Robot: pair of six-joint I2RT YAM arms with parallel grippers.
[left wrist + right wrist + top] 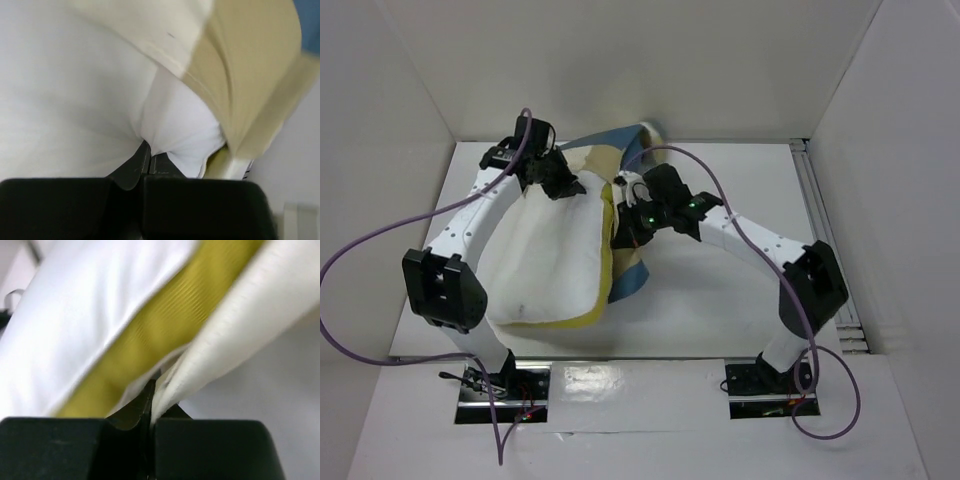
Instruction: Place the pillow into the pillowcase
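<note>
My left gripper moves toward the cream pillowcase edge to its right in the top view next and releases the white pillow fabric, with the pillow [548,262] mostly uncovered.
The white pillow [548,262] lies left of centre, its yellow edge [606,268] along the right side. The cream and tan pillowcase [618,152] lies bunched behind and under it, and a blue part [634,281] shows at the right. My left gripper [560,186] is at the pillow's far end, shut on a pinch of white pillow fabric [175,125]. Cream and tan pillowcase cloth [240,85] hangs over it. My right gripper [625,236] is at the pillow's right edge, shut on the cream pillowcase edge [225,325], next to the yellow band [160,340].
White walls [880,120] enclose the table on three sides. A metal rail [825,230] runs along the right side. Purple cables [360,250] loop from both arms. The arm bases [760,385] stand at the near edge.
</note>
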